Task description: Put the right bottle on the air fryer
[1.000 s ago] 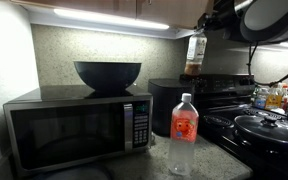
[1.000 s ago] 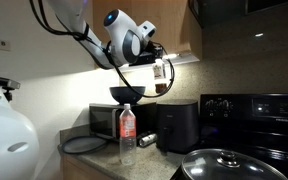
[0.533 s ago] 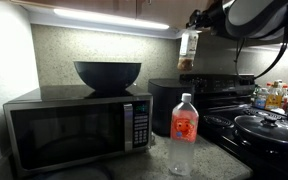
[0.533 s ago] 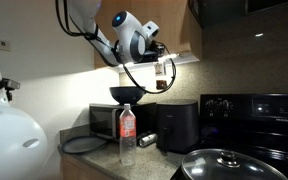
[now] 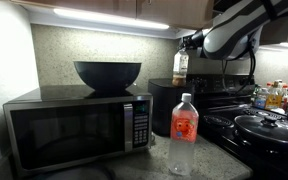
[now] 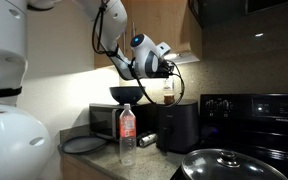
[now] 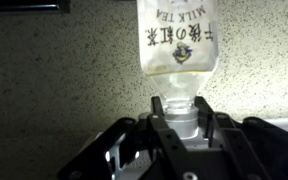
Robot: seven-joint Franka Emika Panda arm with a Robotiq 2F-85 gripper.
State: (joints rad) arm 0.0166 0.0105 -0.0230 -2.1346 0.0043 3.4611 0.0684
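Observation:
My gripper edges outward over the air fryer's flat top next and opens to release the bottle, since the bottle's base is already close to that top.
My gripper (image 5: 187, 43) is shut on the neck and white cap of the small bottle (image 5: 180, 66), which has a pale label and brownish liquid at the bottom. The bottle hangs upright just above the flat top of the black air fryer (image 5: 170, 105). In the other exterior view the gripper (image 6: 170, 70) holds the bottle (image 6: 169, 89) close over the air fryer (image 6: 178, 125). In the wrist view the jaws (image 7: 183, 112) clamp the bottle (image 7: 179, 45) at its neck, with the speckled wall behind.
A taller clear bottle with a red-orange label (image 5: 184, 134) (image 6: 127, 134) stands on the counter in front. A microwave (image 5: 74, 128) carries a black bowl (image 5: 107, 73). A stove with a lidded black pot (image 5: 268, 127) is beside the air fryer.
The gripper has carried the small bottle down and sideways, from high near the cabinet to just above the air fryer's top. The grip has not changed.

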